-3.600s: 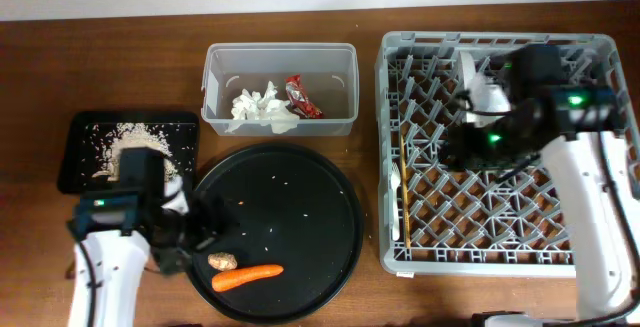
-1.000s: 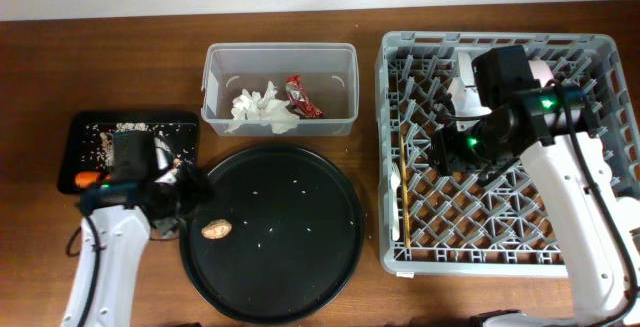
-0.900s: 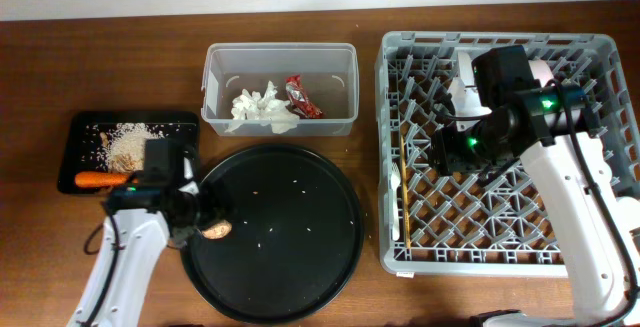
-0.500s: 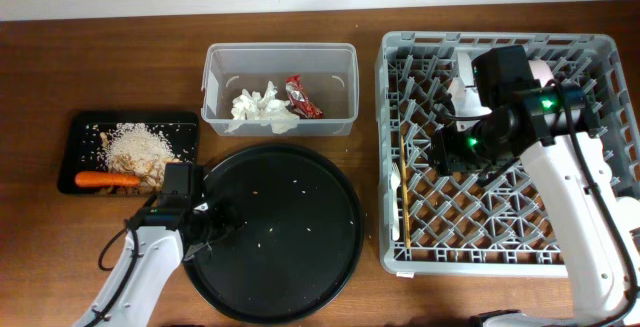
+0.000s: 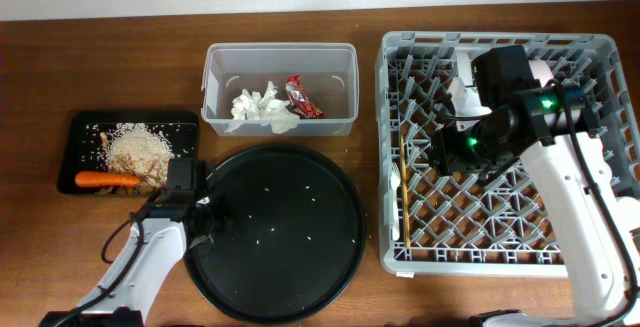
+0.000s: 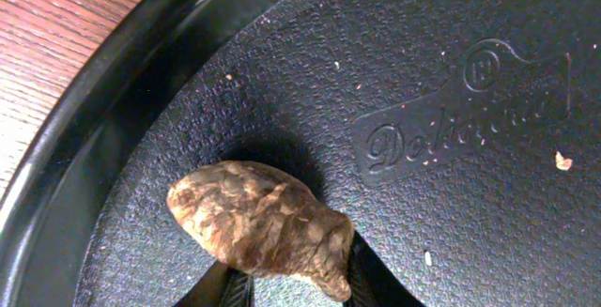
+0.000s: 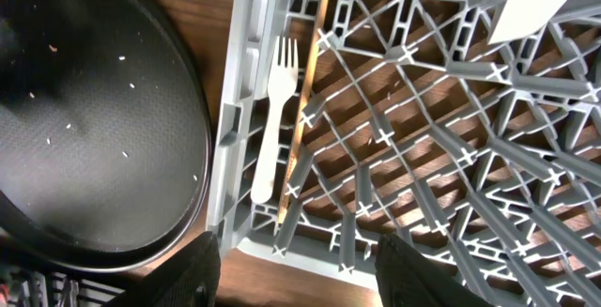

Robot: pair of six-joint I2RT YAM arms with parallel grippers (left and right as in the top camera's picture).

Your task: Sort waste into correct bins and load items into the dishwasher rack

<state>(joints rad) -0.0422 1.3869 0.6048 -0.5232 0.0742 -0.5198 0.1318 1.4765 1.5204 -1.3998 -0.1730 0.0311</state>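
Note:
I will next lift my left gripper and move it outward over the shallow black tray, just past the carrot (image 5: 105, 179), to let go of the lump, because food scraps lie there.
The small brown knobbly lump (image 6: 258, 222) lies on the large round black tray (image 6: 451, 82) near its left rim. My left gripper (image 6: 293, 271) is shut on it, one dark finger against each side. From overhead, the left gripper (image 5: 203, 219) covers the lump. The carrot (image 5: 105, 179) and rice scraps (image 5: 135, 147) lie in the shallow black tray (image 5: 80, 127). Tissue (image 5: 262, 109) and the red wrapper (image 5: 302, 97) sit in the clear tub (image 5: 280, 52). My right gripper (image 7: 305, 283) hangs open and empty over the grey rack (image 7: 441, 157), near the fork (image 7: 272, 119) and chopsticks (image 7: 305, 100).
The rack (image 5: 400, 257) fills the right side of the table, with white dishware (image 5: 468, 75) standing at its back under my right arm. A few rice grains (image 5: 265, 232) are scattered on the round tray (image 5: 330, 267). Brown tabletop (image 5: 60, 257) shows at front left.
My left gripper moved from the shallow black tray, where the carrot now lies, right and down to the round tray's rim and closed on the brown lump. My right arm stayed still.

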